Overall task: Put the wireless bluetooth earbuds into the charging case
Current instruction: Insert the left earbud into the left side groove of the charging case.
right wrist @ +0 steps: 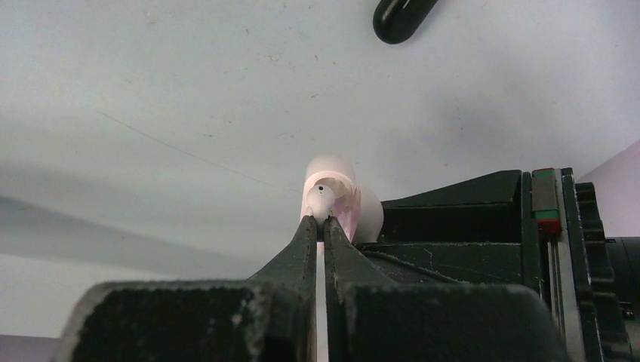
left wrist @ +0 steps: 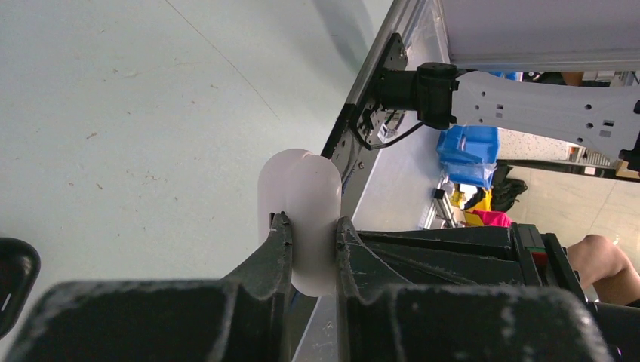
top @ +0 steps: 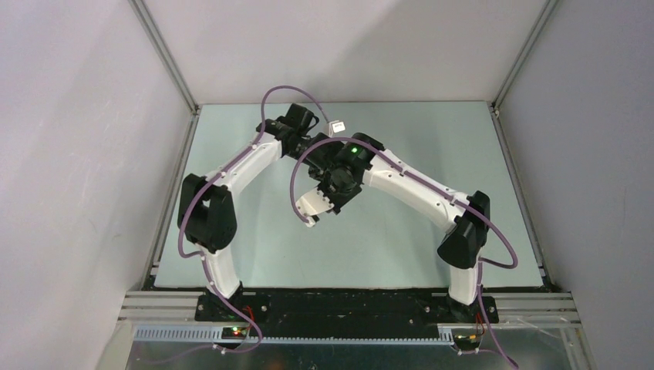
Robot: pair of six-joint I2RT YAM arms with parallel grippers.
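Observation:
My left gripper will next lower the white case (left wrist: 300,188) onto the spot on the table beside the black oval case and let go of it, because that spot is below the gripper.
My left gripper (left wrist: 313,226) is shut on a white oval charging case (left wrist: 300,188), pinched across its narrow sides and held above the table. In the right wrist view the same white case (right wrist: 367,215) stands with its lid (right wrist: 330,166) open. My right gripper (right wrist: 323,219) is shut on a small white earbud (right wrist: 320,197), which sits at the mouth of the open case. Whether the bud touches the case's socket is hidden by the fingertips. In the top view both wrists meet over the middle of the table (top: 401,239), and they hide the case and bud.
A black oval case (right wrist: 402,15) lies on the table beyond the right gripper, and a black rounded thing (left wrist: 13,283) shows at the left wrist view's lower left edge. Grey walls and aluminium rails (top: 166,54) enclose the table.

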